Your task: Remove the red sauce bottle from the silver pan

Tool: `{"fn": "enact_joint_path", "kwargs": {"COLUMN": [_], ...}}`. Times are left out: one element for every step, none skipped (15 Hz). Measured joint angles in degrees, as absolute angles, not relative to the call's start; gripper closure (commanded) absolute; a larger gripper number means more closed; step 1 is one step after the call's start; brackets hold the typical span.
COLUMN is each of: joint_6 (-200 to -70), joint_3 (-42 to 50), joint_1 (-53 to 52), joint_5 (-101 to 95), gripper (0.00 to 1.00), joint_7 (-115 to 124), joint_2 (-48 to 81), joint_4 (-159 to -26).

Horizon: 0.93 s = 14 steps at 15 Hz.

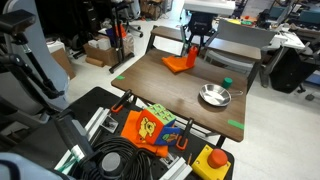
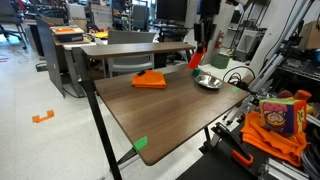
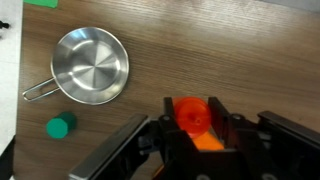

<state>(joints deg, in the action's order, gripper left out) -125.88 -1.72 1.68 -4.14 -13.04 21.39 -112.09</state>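
Observation:
My gripper moves off the orange cloth next, then lowers the red sauce bottle upright onto the empty wood beside the silver pan (image 1: 213, 96).
My gripper (image 3: 190, 125) is shut on the red sauce bottle (image 3: 190, 115), seen end-on between the fingers in the wrist view. The silver pan (image 3: 90, 66) lies empty on the wooden table at the upper left, apart from the gripper. In both exterior views the gripper (image 1: 192, 44) (image 2: 198, 50) holds the bottle (image 1: 190, 52) (image 2: 195, 60) in the air above the table's far part. The pan (image 1: 213, 96) (image 2: 209, 81) sits on the table well away from it.
A flat orange cloth (image 1: 179, 63) (image 2: 150, 79) lies on the table off to one side of the gripper. A small green object (image 3: 60, 126) (image 1: 227, 82) sits beside the pan. Green tape (image 2: 141, 143) marks a table corner. Chairs, boxes and cables surround the table.

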Motion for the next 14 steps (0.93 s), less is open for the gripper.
{"fn": "enact_joint_path", "kwargs": {"joint_6": [-126.11,-126.15,-126.15,-126.12,-125.98,-125.88,-125.82,-125.80,-125.80,-125.81,-125.81,-125.81,-125.82,-125.85], "joint_3": [-2.34,-2.90,-3.37,-3.71,-3.86,-3.87,-3.87,-3.87,-3.86,-3.83,-3.77,-3.68,-3.59,-3.48], "joint_1": [1.14,0.80,0.59,0.45,0.26,0.07,-0.06,-0.15,-0.19,-0.19,-0.19,-0.19,-0.19,-0.20], "joint_5": [-4.13,-4.11,-4.11,-4.11,-4.12,-4.13,-4.16,-4.17,-4.19,-4.22,-4.27,-4.34,-4.50,-4.92], "gripper": [0.87,0.87,0.87,0.87,0.87,0.87,0.87,0.87,0.87,0.87,0.87,0.87,0.87,0.87], "joint_7": [-13.27,-13.62,-13.90,-14.05,-14.07,-14.06,-14.04,-14.03,-13.94,-13.89,-13.84,-13.67,-13.33,-12.83], "joint_2": [21.43,21.55,21.78,22.16,22.76,23.47,24.19,24.96,25.71,26.45,27.16,27.88,28.57,29.22], "joint_4": [-113.35,-114.40,-115.28,-115.97,-116.40,-116.63,-116.74,-116.77,-116.77,-116.77,-116.76,-116.76,-116.72,-116.70]}}
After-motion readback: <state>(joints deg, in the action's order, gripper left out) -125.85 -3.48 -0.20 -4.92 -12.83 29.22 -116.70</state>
